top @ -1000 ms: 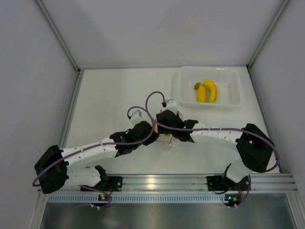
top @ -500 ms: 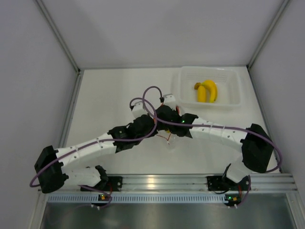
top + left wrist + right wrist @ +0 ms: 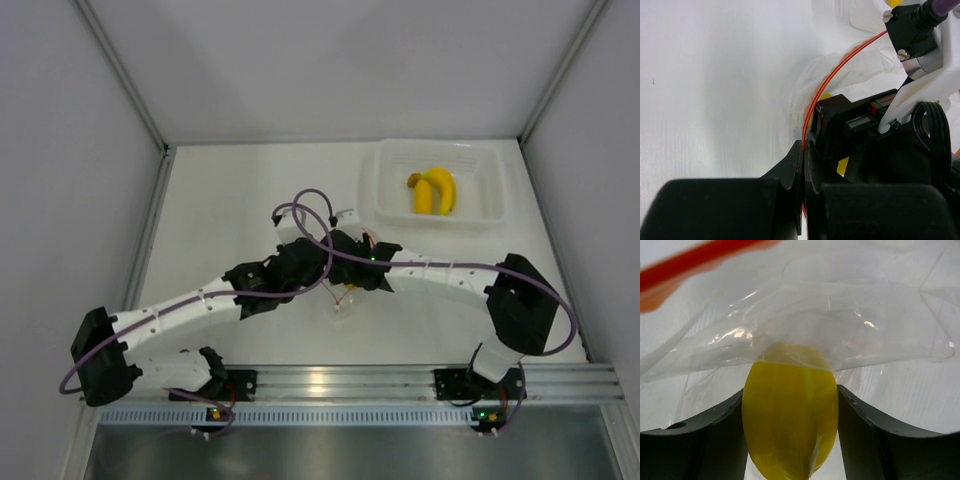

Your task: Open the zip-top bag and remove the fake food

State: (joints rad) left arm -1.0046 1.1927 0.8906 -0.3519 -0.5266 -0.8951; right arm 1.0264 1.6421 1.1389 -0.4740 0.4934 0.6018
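Note:
The tray's bare bottom beside the banana bunch [image 3: 435,190] is empty, so next I need to lift my right gripper out of the bag, then move it outward over that spot to let go.
The zip-top bag [image 3: 343,300] hangs crumpled between both grippers at the table's middle. In the left wrist view my left gripper [image 3: 804,148] is shut on the bag's orange-red zipper strip [image 3: 839,66], which arcs up and away from the jaws. The right wrist view shows my right gripper [image 3: 790,405] shut on a smooth yellow fruit [image 3: 790,420]. Clear bag film [image 3: 840,325] drapes over the fruit's top, with the zipper strip [image 3: 690,265] above. A yellow banana bunch [image 3: 435,190] lies in the tray, apart from both grippers.
A rigid clear tray [image 3: 385,200] stands at the back right of the white table. Purple cables loop above the two wrists [image 3: 310,215]. Grey walls close in the left, back and right sides. An aluminium rail [image 3: 330,382] runs along the near edge.
The right wrist has shifted a little left together with the bag, and the left wrist has risen. The left arm has stretched out further and the right forearm has swung left. Both grips are unchanged.

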